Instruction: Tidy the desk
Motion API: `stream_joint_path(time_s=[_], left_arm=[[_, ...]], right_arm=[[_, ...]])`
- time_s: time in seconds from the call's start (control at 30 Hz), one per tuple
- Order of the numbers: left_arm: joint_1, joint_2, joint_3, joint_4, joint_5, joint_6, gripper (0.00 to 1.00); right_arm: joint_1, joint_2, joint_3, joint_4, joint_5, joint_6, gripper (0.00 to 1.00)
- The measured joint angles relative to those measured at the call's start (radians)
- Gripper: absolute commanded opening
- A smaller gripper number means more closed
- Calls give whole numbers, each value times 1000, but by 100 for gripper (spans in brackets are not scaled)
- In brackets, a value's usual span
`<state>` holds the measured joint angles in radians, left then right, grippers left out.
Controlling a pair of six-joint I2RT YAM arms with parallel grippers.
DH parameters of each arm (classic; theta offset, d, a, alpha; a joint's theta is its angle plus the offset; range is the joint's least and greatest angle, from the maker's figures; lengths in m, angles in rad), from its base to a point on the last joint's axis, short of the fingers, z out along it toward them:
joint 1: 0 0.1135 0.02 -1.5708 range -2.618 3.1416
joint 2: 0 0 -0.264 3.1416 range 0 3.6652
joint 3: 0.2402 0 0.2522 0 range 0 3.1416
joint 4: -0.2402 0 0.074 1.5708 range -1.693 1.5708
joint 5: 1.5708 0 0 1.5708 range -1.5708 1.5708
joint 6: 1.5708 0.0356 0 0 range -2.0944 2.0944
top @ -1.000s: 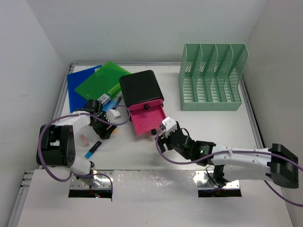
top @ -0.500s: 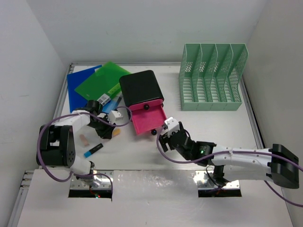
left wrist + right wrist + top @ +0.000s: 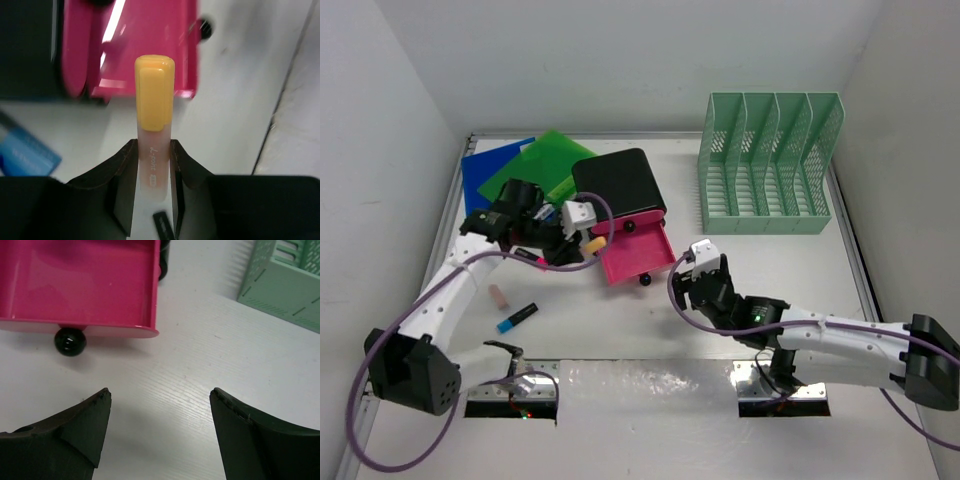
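Observation:
I need to move my left gripper to the right in the top view, over the bottom of the pink drawer, then lower it and release the marker, because the bottom of that drawer is bare.
My left gripper (image 3: 577, 237) is shut on a marker (image 3: 155, 100) with a yellow cap and a pale pink barrel. It holds the marker in the air at the left edge of the open pink drawer (image 3: 636, 251), cap toward the drawer (image 3: 150, 45). The drawer sticks out of a small black box (image 3: 617, 184) on the white desk (image 3: 770, 270). My right gripper (image 3: 701, 273) stands open over bare desk just right of the drawer's front; in its wrist view the gripper (image 3: 160, 395) has nothing between its fingers, with the drawer (image 3: 80, 285) and its black knob (image 3: 70, 341) ahead.
A mint-green file rack (image 3: 767, 165) stands at the back right, its corner (image 3: 290, 285) showing in the right wrist view. Blue (image 3: 480, 180) and green (image 3: 535, 170) folders lie at the back left. A blue marker (image 3: 518, 317) and a pinkish eraser (image 3: 498, 296) lie near the front left.
My left gripper closed on the yellow-capped marker, lifted it off the desk and carried it right toward the pink drawer. My right gripper drew back slightly right from the drawer.

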<state>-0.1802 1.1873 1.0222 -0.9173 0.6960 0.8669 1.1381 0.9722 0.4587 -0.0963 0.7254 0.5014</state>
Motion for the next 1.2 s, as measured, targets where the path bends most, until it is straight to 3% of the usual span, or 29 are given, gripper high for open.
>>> stream_joint_path(time_s=[0.1, 0.23, 0.37, 0.5, 0.67, 0.7, 1.0, 1.07, 1.2], left_arm=[[-160, -9, 41, 85, -32, -142, 0], [-351, 51, 47, 224, -182, -280, 0], [-434, 170, 69, 322, -296, -358, 6], [-449, 282, 111, 382, -377, -386, 47], [-477, 351, 179, 352, -401, -397, 75], [-482, 351, 187, 344, -404, -396, 76], [-448, 270, 372, 178, -370, -343, 77], [-376, 199, 403, 134, -311, -315, 80], [-129, 77, 451, 51, -263, -232, 88]], right_arm=[[-18, -3, -2, -22, 4, 23, 77], [-23, -5, -24, -32, 5, 42, 77], [-24, -3, -37, -43, 5, 54, 77], [-24, -2, -39, -44, 5, 60, 78], [-24, -3, -39, -44, 5, 61, 78], [-24, -3, -40, -44, 5, 61, 78], [-24, -4, -43, -48, 4, 60, 79], [-24, -6, -43, -48, 3, 57, 79], [-24, -15, -43, -48, -3, 47, 79]])
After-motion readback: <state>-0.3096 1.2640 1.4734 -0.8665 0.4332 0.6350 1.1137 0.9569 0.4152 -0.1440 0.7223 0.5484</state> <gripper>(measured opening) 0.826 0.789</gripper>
